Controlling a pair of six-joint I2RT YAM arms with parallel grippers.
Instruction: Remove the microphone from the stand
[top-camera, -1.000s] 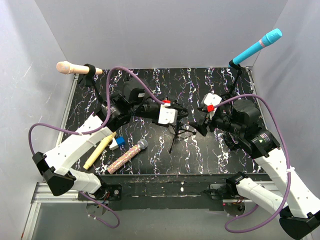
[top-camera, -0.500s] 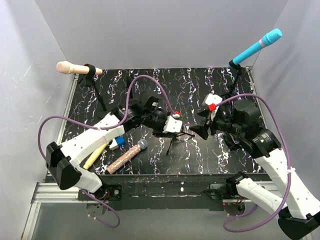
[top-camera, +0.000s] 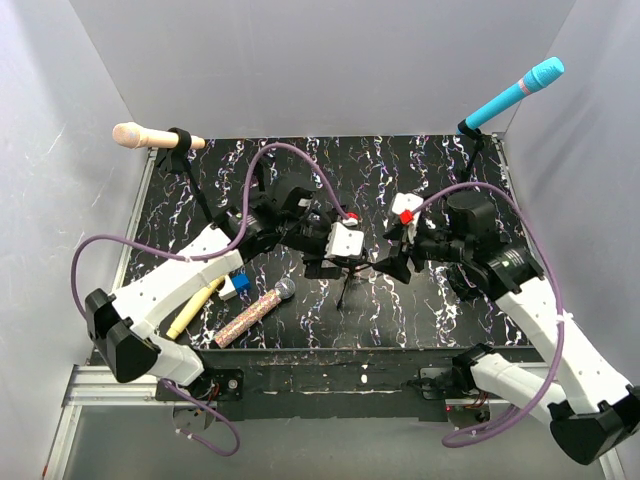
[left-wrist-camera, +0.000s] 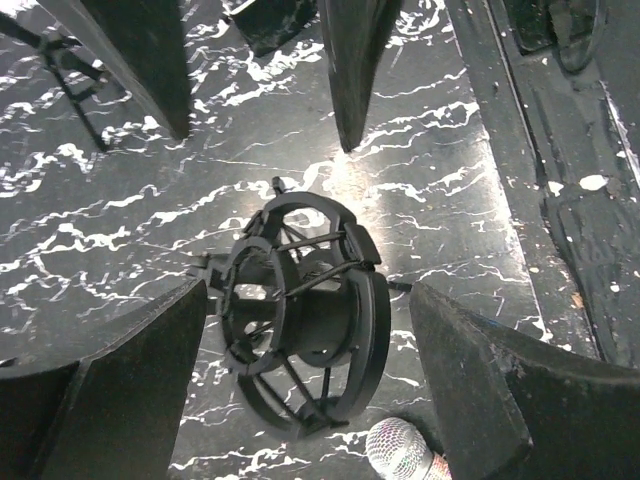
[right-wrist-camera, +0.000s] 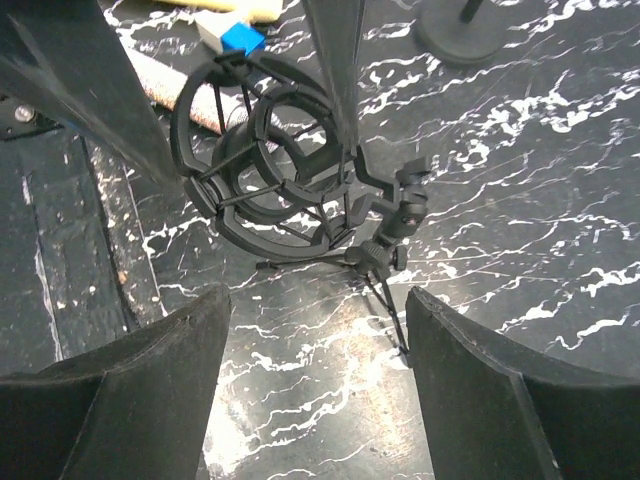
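The swivel joint beside the mount's ring sits off my fingers' middle. So the right gripper lowers outward next, then in toward the stand, around that joint.
A small black tripod stand (top-camera: 346, 285) sits at the table's middle, and its round shock mount (left-wrist-camera: 375, 330) holds nothing. My left gripper (top-camera: 335, 262) is open, its fingers (left-wrist-camera: 110, 390) standing on either side of the mount. My right gripper (top-camera: 392, 262) is open too, just right of the stand, with the mount (right-wrist-camera: 262, 238) ahead of its fingers. A glittery pink microphone (top-camera: 255, 313) lies on the table, its head (left-wrist-camera: 400, 450) below the mount. A beige microphone (top-camera: 140, 136) sits in a stand at the back left, a blue one (top-camera: 515, 93) at the back right.
A yellow microphone (top-camera: 195, 308) and a blue-and-white block (top-camera: 237, 285) lie at the front left beside the left arm. White walls close the table on three sides. Purple cables loop over both arms.
My left gripper came down over the centre stand and has opened around the shock mount. My right gripper has moved left, closer to the stand.
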